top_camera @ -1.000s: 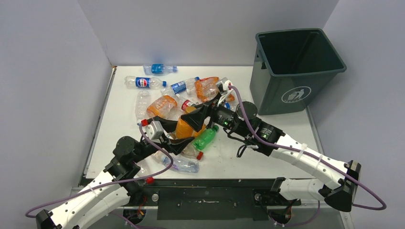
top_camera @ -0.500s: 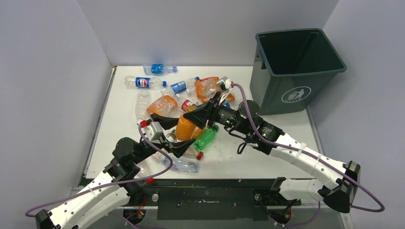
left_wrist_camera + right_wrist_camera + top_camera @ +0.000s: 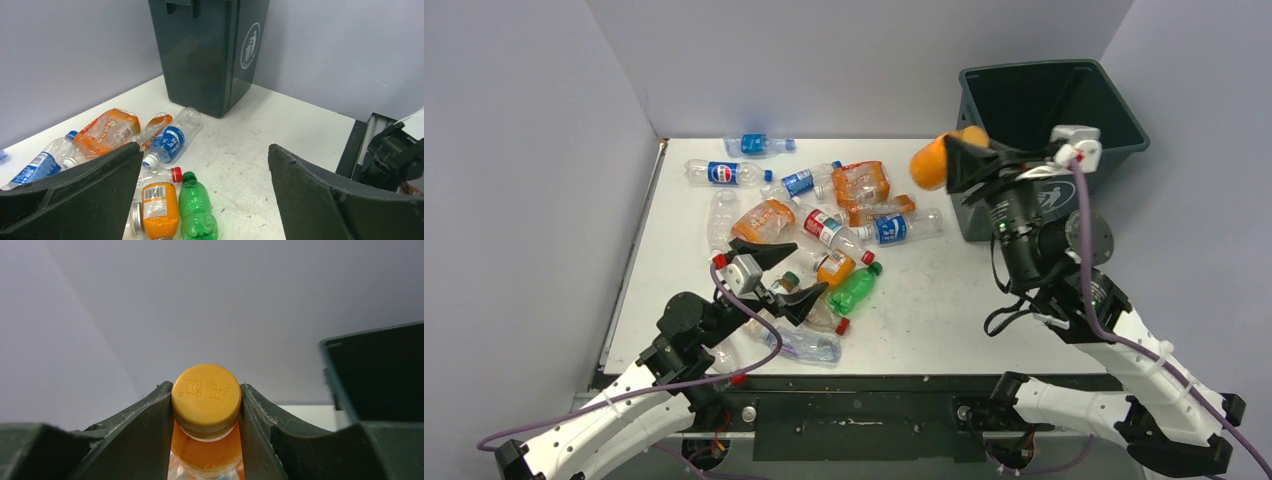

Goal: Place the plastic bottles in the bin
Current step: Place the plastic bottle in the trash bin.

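The orange bottle hangs outside the bin, so my right gripper will next swing outward and to the right in the top view, past the bin's rim and over the bin's opening (image 3: 1048,106) (image 3: 389,374).
My right gripper (image 3: 959,152) is shut on an orange bottle (image 3: 933,160) and holds it high at the left rim of the dark bin (image 3: 1114,100). In the right wrist view the fingers (image 3: 145,425) clamp the bottle's orange cap (image 3: 206,396), with the bin (image 3: 375,375) at the right. My left gripper (image 3: 784,275) is open and empty over the near end of the bottle pile (image 3: 824,215). In the left wrist view a green bottle (image 3: 196,210) and a small orange bottle (image 3: 156,210) lie between its fingers (image 3: 75,192), and the bin (image 3: 210,50) stands beyond.
Loose bottles lie across the white table (image 3: 944,310): blue-labelled ones (image 3: 724,173) at the back left, a clear one (image 3: 799,343) near the front edge. Grey walls close in the left, back and right sides.
My right gripper has taken the orange bottle from my left gripper and swung it up and right to the bin's rim. My left gripper has shifted only slightly and is now open.
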